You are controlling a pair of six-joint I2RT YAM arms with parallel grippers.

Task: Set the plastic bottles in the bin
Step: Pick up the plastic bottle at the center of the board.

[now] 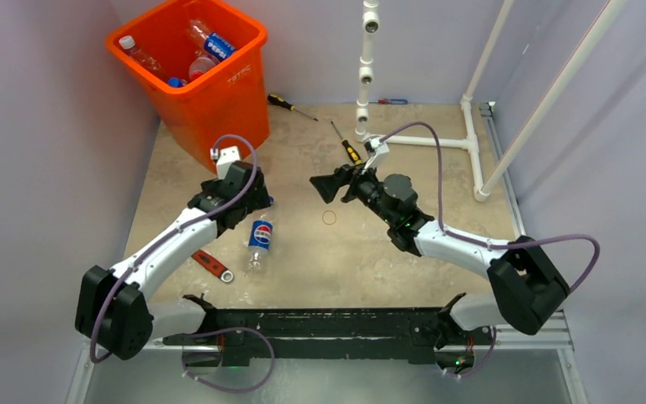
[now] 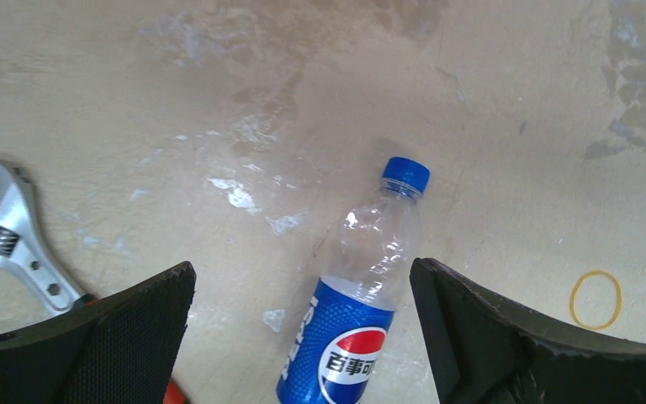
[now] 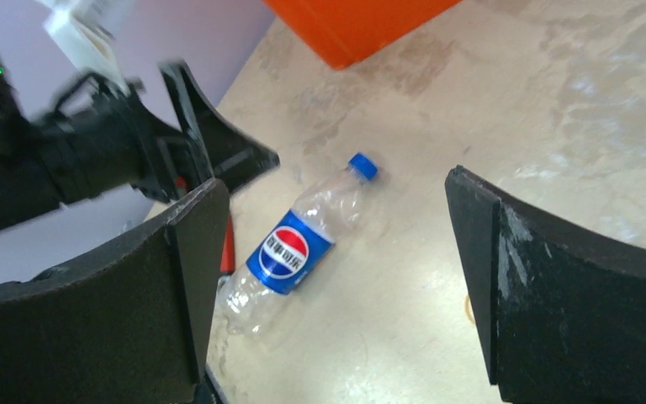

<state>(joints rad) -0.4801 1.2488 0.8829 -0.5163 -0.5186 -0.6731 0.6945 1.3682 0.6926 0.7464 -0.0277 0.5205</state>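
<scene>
My right gripper moves down and to its left in the top view next, around the blue Pepsi label (image 1: pixel 260 235) (image 3: pixel 290 252), which lies below it on that side.
A clear plastic bottle (image 1: pixel 259 240) with a blue Pepsi label and a blue cap lies on its side on the table. The left wrist view shows it (image 2: pixel 362 278) between and below my left gripper's open, empty jaws (image 2: pixel 303 278), nearer the right finger. In the top view the left gripper (image 1: pixel 256 202) hovers over its cap end. My right gripper (image 1: pixel 324 187) is open and empty, raised to the right of the bottle, which shows beyond its jaws (image 3: pixel 290 248). The orange bin (image 1: pixel 231 80) stands at the far left with several bottles (image 1: pixel 210 42) inside.
A red-handled wrench (image 1: pixel 212 264) lies left of the bottle; its silver head shows in the left wrist view (image 2: pixel 8 244). Three screwdrivers (image 1: pixel 290 105) (image 1: pixel 346 145) lie towards the back. A rubber band (image 1: pixel 329 218) lies mid-table. A white pipe frame (image 1: pixel 471 143) stands at the right.
</scene>
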